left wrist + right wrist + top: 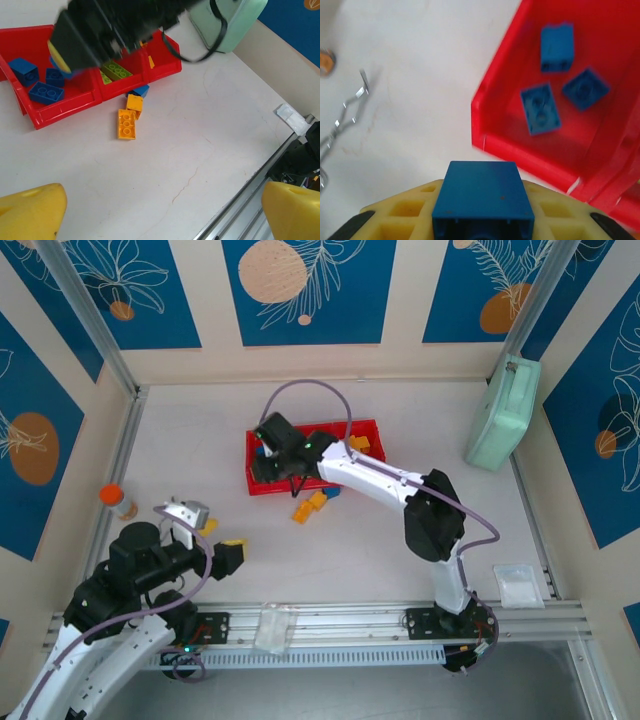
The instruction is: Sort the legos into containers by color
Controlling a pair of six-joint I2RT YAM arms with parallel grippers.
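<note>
My right gripper will next go outward and down to the far part of the bottom of the bin (612, 35) holding blue bricks, which lies outward and below, and release the matching brick.
My right gripper (482, 212) is shut on a blue brick (482, 187), held just outside the near wall of the red containers (520, 155). From above, this gripper (275, 445) hangs over the tray's left end (258, 483). Three blue bricks (540, 108) lie in that left bin, and green bricks (116, 70) lie in the middle bin. Two yellow-orange bricks (126, 123) and one blue brick (140, 91) rest on the table in front of the tray. My left gripper (162, 220) is open with nothing between its yellow fingers (30, 210), high over the table's front left (222, 536).
A mint-green case (503, 412) leans at the back right. An orange-capped bottle (118, 500) stands at the left, with a small metal piece (185, 510) beside it. A clear bag (520, 585) lies at the front right by the aluminium rail (350, 620).
</note>
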